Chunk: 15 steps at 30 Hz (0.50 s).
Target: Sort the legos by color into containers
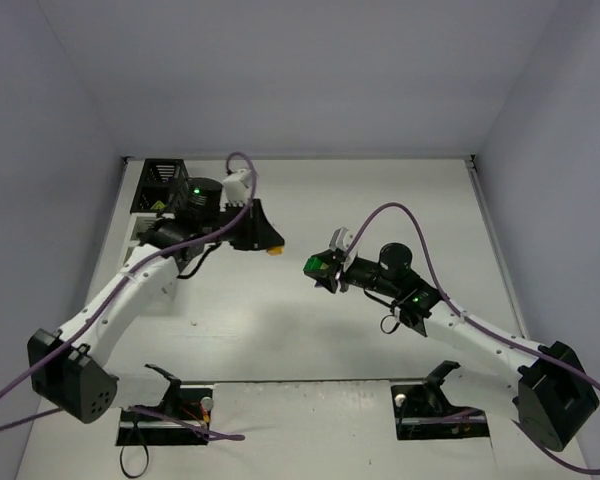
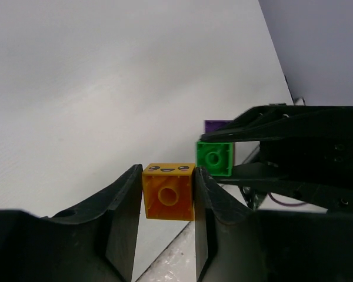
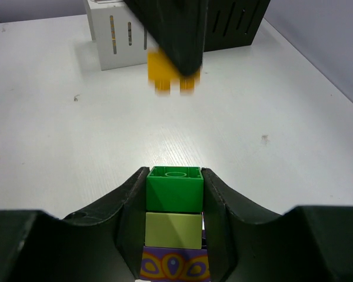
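Observation:
My left gripper needs to swing left in the top view, over the white container point(image 1: 140, 232), to release the brick, since yellow-orange shows through the container's slots.
My left gripper point(image 2: 168, 176) is shut on a yellow-orange lego point(image 2: 169, 194) with a printed face, held above the table; in the top view that gripper point(image 1: 269, 243) holds the lego point(image 1: 275, 251) near the table's middle. My right gripper point(image 3: 175, 174) is shut on a stack of legos: dark green point(image 3: 175, 189), light green point(image 3: 173, 230), and purple with a pattern point(image 3: 175, 265). In the top view the right gripper point(image 1: 322, 268) faces the left one, a short gap apart. The black container point(image 1: 163, 178) and a white container point(image 1: 140, 232) stand at the far left, partly hidden by the left arm.
In the right wrist view a white bin point(image 3: 119, 35) and the black slatted bin point(image 3: 234, 23) stand beyond the left gripper's fingers point(image 3: 172, 35). In the left wrist view the green brick point(image 2: 214, 157) and the right gripper's fingers point(image 2: 294, 126) are close ahead. Walls enclose the table.

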Tool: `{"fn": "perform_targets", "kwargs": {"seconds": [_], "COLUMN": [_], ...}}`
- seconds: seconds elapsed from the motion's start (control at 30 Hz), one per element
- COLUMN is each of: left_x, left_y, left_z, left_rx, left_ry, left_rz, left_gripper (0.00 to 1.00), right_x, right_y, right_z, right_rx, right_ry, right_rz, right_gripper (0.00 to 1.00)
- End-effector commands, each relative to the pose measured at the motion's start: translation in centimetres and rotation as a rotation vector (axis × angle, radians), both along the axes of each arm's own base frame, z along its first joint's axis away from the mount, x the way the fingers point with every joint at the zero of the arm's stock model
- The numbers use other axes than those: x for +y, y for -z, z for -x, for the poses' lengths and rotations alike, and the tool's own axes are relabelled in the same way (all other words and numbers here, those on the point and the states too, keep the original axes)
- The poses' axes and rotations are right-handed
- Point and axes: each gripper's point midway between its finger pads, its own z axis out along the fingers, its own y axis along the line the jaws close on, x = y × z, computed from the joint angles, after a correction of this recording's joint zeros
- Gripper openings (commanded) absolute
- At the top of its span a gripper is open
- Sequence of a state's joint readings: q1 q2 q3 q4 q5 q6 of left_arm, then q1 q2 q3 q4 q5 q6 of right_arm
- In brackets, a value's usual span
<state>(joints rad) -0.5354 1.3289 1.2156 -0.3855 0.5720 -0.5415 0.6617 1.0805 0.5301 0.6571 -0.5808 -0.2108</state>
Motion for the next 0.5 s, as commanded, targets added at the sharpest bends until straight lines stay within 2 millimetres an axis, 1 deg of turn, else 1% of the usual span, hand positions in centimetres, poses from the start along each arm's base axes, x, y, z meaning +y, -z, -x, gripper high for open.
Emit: {"fn": "perform_targets", "kwargs": {"seconds": [0.0, 0.03, 0.07, 0.1, 0.13, 0.17, 0.2, 0.23, 0.27, 0.33, 0.37, 0.4, 0.47], "left_x": [4.8, 5.7, 7.4, 8.9, 11.0, 13.2, 15.0, 17.6, 19.1, 22.9, 23.8, 25.7, 27.7], "left_y": [-5.0, -5.2, -5.1, -5.0, -4.4, -4.4, -3.4, -2.8, -2.2, -1.2, -1.0, -0.3, 0.2], "left_z": [-0.4, -0.5, -1.0, -0.6, -1.3, -1.6, -1.3, -1.8, -1.6, -1.4, -1.3, -1.3, -1.3], "left_rx": [-0.138, -0.145, -0.147, -0.143, -0.150, -0.158, -0.132, -0.134, -0.119, -0.081, -0.076, -0.053, -0.037], "left_ry": [-0.091, -0.117, -0.176, -0.214, -0.313, -0.397, -0.459, -0.574, -0.632, -0.791, -0.826, -0.905, -0.981], "left_rz": [0.018, 0.006, -0.015, -0.049, -0.112, -0.152, -0.213, -0.290, -0.323, -0.395, -0.403, -0.427, -0.451], "left_gripper": [0.03, 0.03, 0.03, 0.03, 0.03, 0.03, 0.03, 0.03, 0.03, 0.03, 0.03, 0.03, 0.03], "right_x": [0.3, 0.3, 0.4, 0.3, 0.3, 0.3, 0.3, 0.3, 0.3, 0.2, 0.3, 0.3, 0.3], "right_y": [-2.5, -2.5, -2.4, -2.4, -2.4, -2.3, -2.3, -2.4, -2.2, -2.3, -2.2, -2.2, -2.3], "right_z": [-0.7, -0.7, -0.7, -0.7, -0.8, -0.8, -0.8, -0.9, -0.9, -1.0, -1.0, -1.0, -0.9], "right_rx": [-0.075, -0.074, -0.071, -0.069, -0.069, -0.066, -0.063, -0.064, -0.059, -0.059, -0.056, -0.055, -0.056], "right_ry": [0.005, 0.003, 0.003, 0.006, 0.008, 0.009, 0.013, 0.014, 0.014, 0.021, 0.019, 0.019, 0.019], "right_rz": [-0.059, -0.060, -0.058, -0.057, -0.057, -0.057, -0.057, -0.058, -0.056, -0.057, -0.057, -0.057, -0.060], "right_gripper": [0.00, 0.00, 0.00, 0.00, 0.00, 0.00, 0.00, 0.00, 0.00, 0.00, 0.00, 0.00, 0.00]}}
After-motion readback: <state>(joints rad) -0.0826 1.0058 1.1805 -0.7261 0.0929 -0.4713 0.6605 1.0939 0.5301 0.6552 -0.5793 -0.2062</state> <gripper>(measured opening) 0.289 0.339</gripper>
